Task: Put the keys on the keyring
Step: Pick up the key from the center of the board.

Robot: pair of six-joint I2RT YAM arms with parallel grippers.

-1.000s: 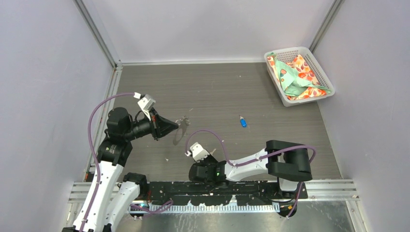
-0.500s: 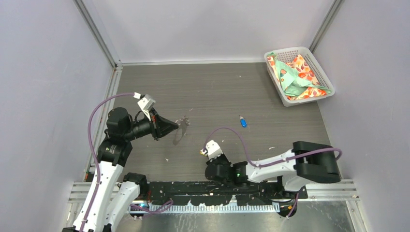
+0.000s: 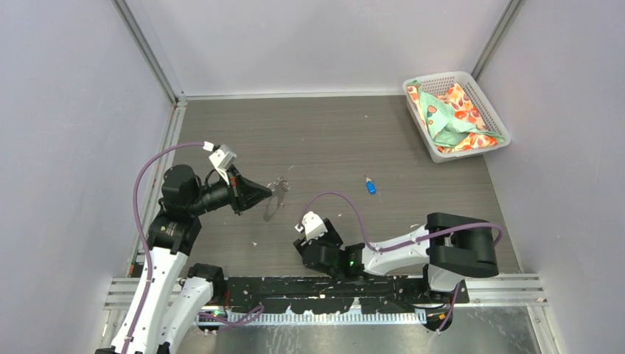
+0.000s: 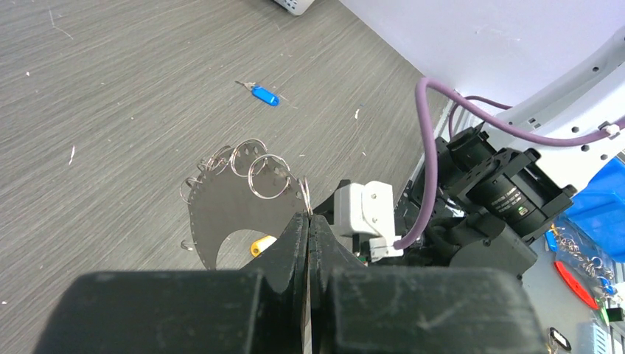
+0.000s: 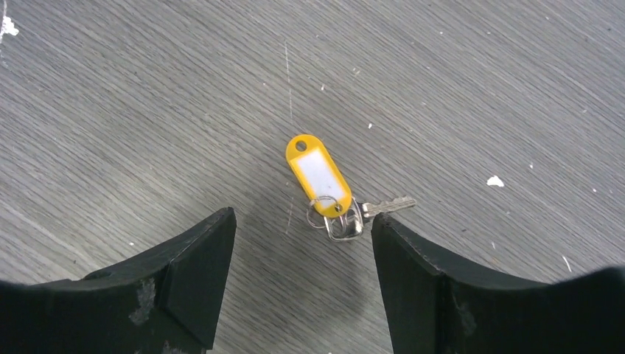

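Note:
The yellow key's ringed end [image 5: 340, 219] is below, so my right gripper will lower next, slightly to the right in its wrist view, and close on it.
The keyring [image 4: 221, 214] is a thin dark grey arc with small holes along its rim and several silver wire rings [image 4: 254, 166] on it. My left gripper [image 4: 307, 215] is shut on one of these wire rings and holds the keyring high above the table; it also shows in the top view [image 3: 274, 198]. The yellow-headed key [image 5: 318, 173] lies flat on the table just ahead of my open right gripper [image 5: 302, 228], its silver blade [image 5: 389, 206] near the right fingertip. The blue-headed key [image 3: 371, 186] lies alone further right, also in the left wrist view [image 4: 264, 94].
A white basket [image 3: 485, 100] holding a patterned cloth stands at the back right corner. The right arm's purple cable [image 3: 346, 206] loops over the table near the yellow key. Grey walls close in both sides.
My right gripper swung to the right and then back left, and now hangs over the yellow key. My left gripper and the keyring have not moved.

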